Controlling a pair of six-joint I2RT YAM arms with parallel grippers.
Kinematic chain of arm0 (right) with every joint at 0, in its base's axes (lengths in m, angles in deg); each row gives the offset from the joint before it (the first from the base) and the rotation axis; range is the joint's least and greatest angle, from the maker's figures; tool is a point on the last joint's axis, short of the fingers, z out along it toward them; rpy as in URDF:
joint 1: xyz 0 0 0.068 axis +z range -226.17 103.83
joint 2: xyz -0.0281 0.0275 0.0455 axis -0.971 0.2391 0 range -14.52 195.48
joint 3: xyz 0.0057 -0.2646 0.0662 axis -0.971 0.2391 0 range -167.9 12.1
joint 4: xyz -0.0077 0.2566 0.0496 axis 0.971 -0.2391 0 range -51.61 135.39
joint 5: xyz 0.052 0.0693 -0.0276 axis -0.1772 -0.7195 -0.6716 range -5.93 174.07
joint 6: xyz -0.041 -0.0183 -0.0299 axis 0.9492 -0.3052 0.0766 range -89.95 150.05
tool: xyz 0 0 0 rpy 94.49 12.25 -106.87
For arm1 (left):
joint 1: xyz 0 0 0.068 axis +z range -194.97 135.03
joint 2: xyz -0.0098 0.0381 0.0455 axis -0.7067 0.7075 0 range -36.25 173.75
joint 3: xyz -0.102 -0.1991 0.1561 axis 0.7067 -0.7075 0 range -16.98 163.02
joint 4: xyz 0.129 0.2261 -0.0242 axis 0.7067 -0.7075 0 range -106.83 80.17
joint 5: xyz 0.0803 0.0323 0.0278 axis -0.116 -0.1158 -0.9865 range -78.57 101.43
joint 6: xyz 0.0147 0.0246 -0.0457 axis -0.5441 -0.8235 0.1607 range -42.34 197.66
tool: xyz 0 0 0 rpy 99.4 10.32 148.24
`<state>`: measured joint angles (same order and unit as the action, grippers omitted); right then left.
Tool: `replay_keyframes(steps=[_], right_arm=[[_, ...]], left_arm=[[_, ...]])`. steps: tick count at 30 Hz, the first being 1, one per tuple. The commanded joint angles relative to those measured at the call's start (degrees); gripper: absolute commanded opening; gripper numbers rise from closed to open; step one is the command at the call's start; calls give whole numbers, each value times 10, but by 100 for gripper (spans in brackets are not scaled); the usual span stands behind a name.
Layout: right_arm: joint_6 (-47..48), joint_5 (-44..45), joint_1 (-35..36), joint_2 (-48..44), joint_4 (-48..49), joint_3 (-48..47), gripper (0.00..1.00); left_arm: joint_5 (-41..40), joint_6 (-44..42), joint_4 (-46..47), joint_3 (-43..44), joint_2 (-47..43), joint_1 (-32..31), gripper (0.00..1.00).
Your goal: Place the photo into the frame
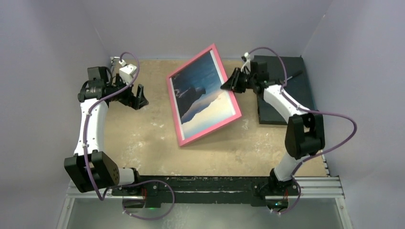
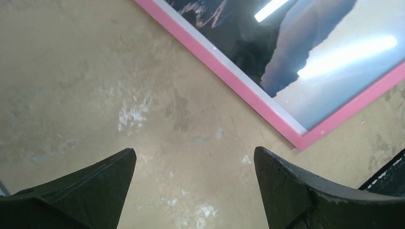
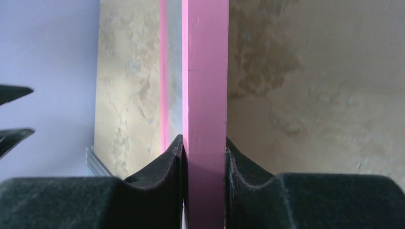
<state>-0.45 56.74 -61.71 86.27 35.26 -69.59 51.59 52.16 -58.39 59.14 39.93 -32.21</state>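
I should next draw my right gripper back and down with the frame's raised rim and release it, because the bare tabletop is below my right gripper.
The pink frame (image 1: 177,119) stands tilted in the middle of the table, its right side raised and its left and near edges low. Behind its pane sits the photo (image 1: 203,93), dark blue sky over a pale glow. My right gripper (image 1: 225,86) is shut on the frame's right rim (image 3: 205,95), one finger on each face. My left gripper (image 1: 141,94) hangs open over bare table to the left of the frame, holding nothing. In the left wrist view the frame's corner (image 2: 301,138) and the photo (image 2: 305,52) lie ahead to the right of the spread fingers (image 2: 112,181).
A dark flat board (image 1: 282,88) lies at the back right, under the right arm. Purple walls close the table on three sides. The tabletop (image 1: 143,138) is tan and scuffed. The arms' base rail (image 1: 200,183) runs along the near edge.
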Motion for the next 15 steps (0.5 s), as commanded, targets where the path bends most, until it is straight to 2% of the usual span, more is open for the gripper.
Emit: replay_keyframes(steps=[1,5,11,15], right_arm=[[0,-23,10,-68,148,168,3],[-4,9,10,-76,225,251,10],[-5,51,10,-60,274,316,13],[-29,79,11,-65,344,368,42]], left_arm=[[-57,4,15,-66,-4,3,93],[-84,43,100,-174,-41,2,93],[-98,76,179,-254,-47,3,95],[-99,90,224,-277,-35,3,97]])
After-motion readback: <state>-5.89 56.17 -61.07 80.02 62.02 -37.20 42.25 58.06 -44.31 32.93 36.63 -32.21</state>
